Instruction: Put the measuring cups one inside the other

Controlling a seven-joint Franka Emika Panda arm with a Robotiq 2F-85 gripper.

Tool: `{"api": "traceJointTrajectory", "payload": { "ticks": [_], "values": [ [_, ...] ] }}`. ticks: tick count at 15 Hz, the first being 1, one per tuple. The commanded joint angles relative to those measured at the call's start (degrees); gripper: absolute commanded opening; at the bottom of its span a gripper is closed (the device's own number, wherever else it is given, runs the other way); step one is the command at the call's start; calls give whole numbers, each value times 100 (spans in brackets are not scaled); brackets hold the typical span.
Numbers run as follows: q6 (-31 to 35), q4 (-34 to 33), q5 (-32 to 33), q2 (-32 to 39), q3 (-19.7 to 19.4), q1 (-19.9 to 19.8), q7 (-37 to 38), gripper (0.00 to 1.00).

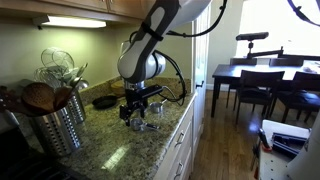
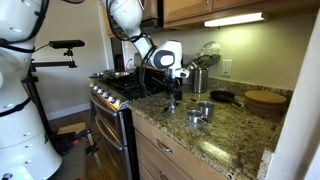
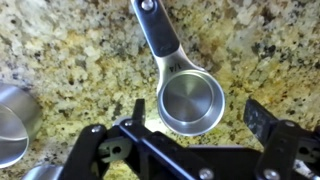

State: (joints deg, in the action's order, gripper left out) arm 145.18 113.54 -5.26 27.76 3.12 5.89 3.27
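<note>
My gripper moves down and slightly toward the flat handle (image 3: 158,40) next. Its fingers, still above the silver measuring cup's bowl (image 3: 191,102), come around it to close.
In the wrist view a shiny silver measuring cup (image 3: 192,103) stands upright on the granite counter, its flat handle (image 3: 158,40) pointing away from me. My gripper (image 3: 197,113) is open just above it, with one finger (image 3: 138,111) by the cup's left rim and the other well clear on the right. A larger measuring cup (image 3: 14,122) shows at the left edge. In both exterior views the gripper (image 1: 140,108) (image 2: 172,98) hangs low over the counter. Two silver cups (image 2: 205,108) (image 2: 195,117) stand a little to its side.
A ribbed steel utensil holder (image 1: 58,125) (image 2: 198,78) stands on the counter, holding whisks and wooden tools. A small black pan (image 1: 104,101) (image 2: 222,96) lies behind the gripper. A wooden board (image 2: 265,99) and a stove (image 2: 115,88) flank the work area. The counter edge (image 1: 175,125) is close.
</note>
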Motion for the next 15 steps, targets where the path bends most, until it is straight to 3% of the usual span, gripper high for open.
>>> {"api": "traceJointTrajectory", "payload": {
  "ticks": [1, 11, 12, 13, 15],
  "values": [
    [-100, -9, 157, -3, -56, 30, 154, 100],
    [-85, -19, 151, 210, -54, 27, 149, 100],
    [-83, -17, 159, 217, -60, 30, 150, 95],
    [-79, -16, 165, 223, -66, 35, 158, 74],
    [-83, -19, 181, 233, -80, 48, 177, 70]
  ]
}}
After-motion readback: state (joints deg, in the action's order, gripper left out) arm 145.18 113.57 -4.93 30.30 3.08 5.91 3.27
